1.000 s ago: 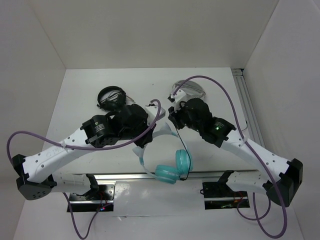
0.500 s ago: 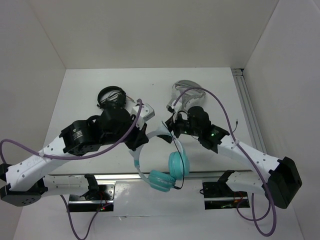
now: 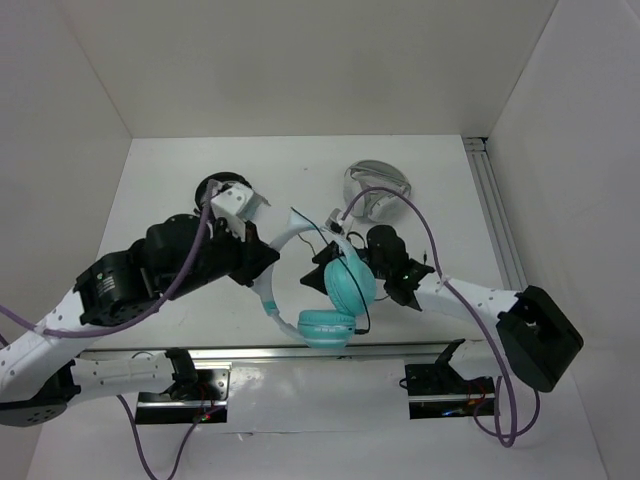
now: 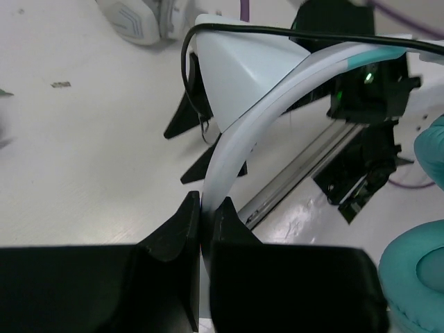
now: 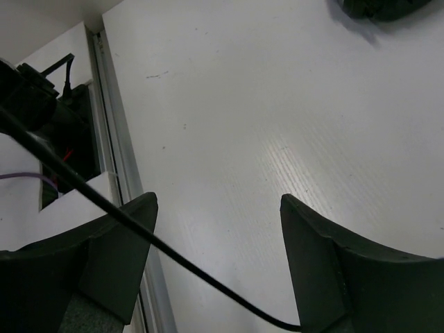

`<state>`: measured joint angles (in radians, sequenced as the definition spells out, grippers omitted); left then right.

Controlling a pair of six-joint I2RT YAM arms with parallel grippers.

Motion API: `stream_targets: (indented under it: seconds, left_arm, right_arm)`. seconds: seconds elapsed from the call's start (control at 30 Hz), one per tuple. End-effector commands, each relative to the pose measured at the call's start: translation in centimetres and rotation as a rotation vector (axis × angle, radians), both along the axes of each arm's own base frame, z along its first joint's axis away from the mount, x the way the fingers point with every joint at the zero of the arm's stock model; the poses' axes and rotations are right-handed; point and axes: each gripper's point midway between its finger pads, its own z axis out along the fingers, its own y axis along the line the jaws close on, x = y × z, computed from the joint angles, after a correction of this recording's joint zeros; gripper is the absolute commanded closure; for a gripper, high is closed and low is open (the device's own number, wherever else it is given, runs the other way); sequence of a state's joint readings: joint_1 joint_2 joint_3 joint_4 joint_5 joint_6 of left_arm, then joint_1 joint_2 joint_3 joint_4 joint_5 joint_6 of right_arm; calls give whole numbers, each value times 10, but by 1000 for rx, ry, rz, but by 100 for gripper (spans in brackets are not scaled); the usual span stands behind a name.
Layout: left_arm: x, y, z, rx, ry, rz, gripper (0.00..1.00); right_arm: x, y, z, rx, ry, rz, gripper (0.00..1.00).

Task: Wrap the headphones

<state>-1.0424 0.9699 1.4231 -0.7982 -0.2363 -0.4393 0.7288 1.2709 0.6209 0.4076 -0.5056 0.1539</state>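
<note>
Part of the black cable already crosses between my right gripper's open fingers, so I should next lower the gripper a little toward the table and close on it.
The headphones have teal ear cups (image 3: 350,283) and a pale headband (image 3: 281,240), and hang above the table near its front edge. My left gripper (image 3: 262,265) is shut on the headband (image 4: 236,149), with its fingertips (image 4: 189,211) pinching the band. A teal ear cup (image 4: 416,277) shows at the lower right of the left wrist view. My right gripper (image 3: 318,270) is open just left of the ear cups. The thin black cable (image 5: 173,253) runs loosely across the gap between its jaws (image 5: 218,239); it is not gripped.
All-black headphones (image 3: 218,188) lie at the back left, also in the right wrist view (image 5: 381,7). White and grey headphones (image 3: 375,185) lie at the back right, also in the left wrist view (image 4: 149,21). A metal rail (image 3: 300,352) runs along the table's front edge.
My left gripper has carried the headband away from the front edge, and the ear cups have swung up with it. My right gripper has moved left and closer to the ear cups.
</note>
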Motion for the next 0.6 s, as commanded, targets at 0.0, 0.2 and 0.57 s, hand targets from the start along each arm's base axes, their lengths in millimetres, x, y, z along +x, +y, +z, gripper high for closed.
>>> stream_targets:
  seconds: [0.0, 0.2, 0.57]
  left_arm:
    - [9, 11, 74, -289, -90, 121, 100]
    - [16, 14, 86, -297, -77, 176, 100]
    - [21, 29, 90, -286, -33, 277, 100]
  right_arm:
    - [-3, 10, 7, 100, -20, 29, 21]
    - [-4, 23, -21, 77, 18, 42, 24]
    - [10, 20, -47, 77, 20, -45, 54]
